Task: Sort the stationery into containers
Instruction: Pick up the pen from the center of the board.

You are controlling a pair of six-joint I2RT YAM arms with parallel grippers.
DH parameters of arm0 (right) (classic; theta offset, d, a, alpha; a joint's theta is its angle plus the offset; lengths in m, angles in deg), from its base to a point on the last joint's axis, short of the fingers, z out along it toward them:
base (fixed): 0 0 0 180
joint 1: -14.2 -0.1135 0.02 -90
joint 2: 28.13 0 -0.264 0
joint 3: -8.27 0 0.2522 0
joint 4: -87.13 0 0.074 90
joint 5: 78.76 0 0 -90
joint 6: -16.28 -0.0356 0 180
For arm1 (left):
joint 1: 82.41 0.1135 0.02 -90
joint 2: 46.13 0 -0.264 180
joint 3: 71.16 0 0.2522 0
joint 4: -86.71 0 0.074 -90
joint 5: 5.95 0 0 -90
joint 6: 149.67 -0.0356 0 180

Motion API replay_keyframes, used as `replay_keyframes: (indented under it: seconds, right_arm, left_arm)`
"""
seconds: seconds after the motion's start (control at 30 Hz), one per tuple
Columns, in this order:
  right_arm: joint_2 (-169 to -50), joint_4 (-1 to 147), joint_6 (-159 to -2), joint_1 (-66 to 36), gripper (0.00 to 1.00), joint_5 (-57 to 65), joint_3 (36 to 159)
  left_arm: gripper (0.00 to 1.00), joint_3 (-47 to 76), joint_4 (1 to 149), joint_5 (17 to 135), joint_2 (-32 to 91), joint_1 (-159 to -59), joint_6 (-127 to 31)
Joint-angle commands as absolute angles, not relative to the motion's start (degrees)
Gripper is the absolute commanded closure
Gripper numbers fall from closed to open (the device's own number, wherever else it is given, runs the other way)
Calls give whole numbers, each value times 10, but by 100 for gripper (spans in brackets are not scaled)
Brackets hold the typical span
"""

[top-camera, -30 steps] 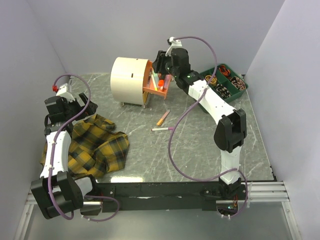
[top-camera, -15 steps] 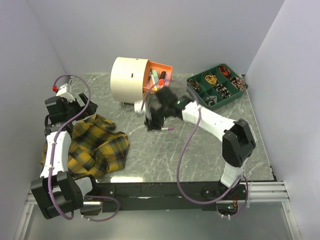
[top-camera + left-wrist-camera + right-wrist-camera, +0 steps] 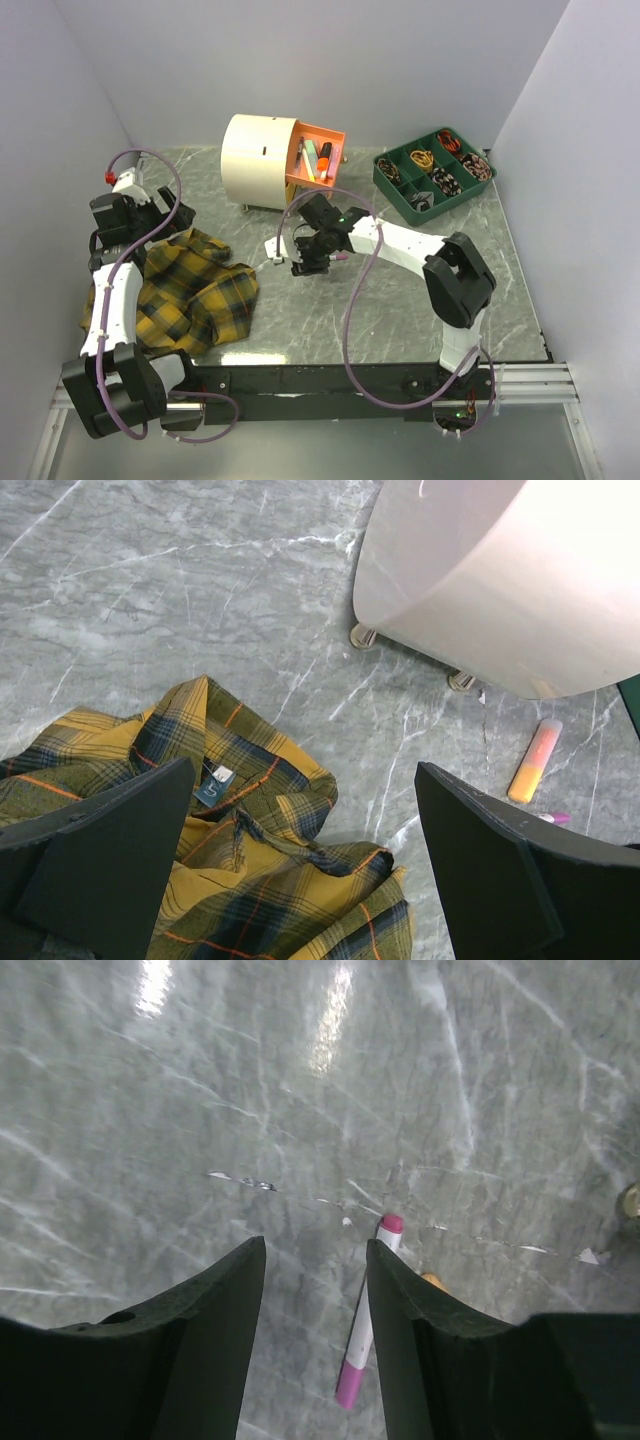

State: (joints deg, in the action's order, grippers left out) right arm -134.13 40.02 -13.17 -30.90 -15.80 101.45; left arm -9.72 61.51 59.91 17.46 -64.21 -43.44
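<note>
I should lower my right gripper next, move it to the right in the wrist view and close it on the pen's white body point(image 3: 387, 1240), because the pen lies nearer one finger.
The cream drum chest point(image 3: 258, 160) stands at the back, its orange drawer point(image 3: 318, 155) pulled open with several markers inside. Its curved side shows in the left wrist view point(image 3: 480, 570). A white pen with pink ends point(image 3: 365, 1325) lies on the table along the inside of my right gripper's right finger; its pink tip shows in the top view point(image 3: 343, 257). An orange-pink highlighter point(image 3: 535, 760) lies beside it, mostly hidden under the right gripper in the top view. My right gripper point(image 3: 315, 1245) is open and empty, low over the pen point(image 3: 308, 252). My left gripper point(image 3: 305, 770) is open and empty above the plaid cloth.
The yellow-black plaid cloth point(image 3: 195, 290) lies crumpled at the left front, under the left gripper point(image 3: 150, 215). A green compartment tray point(image 3: 433, 170) with small parts stands at the back right. Walls close in the table on three sides.
My right gripper has left the open orange drawer and swung forward and down to the table, over the pink-ended pen. The left arm has not moved.
</note>
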Motion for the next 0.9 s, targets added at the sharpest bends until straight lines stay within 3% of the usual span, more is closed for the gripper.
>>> replay_keyframes:
  seconds: [0.0, 0.87]
  right_arm:
    - [-1382, 397, -120, -307, 48, -128, 1051]
    - [-1501, 318, -131, -262, 54, -136, 1175]
  left_arm:
    - [1, -100, 628, 591, 161, -640, -431]
    - [0, -107, 640, 590, 182, -632, -430]
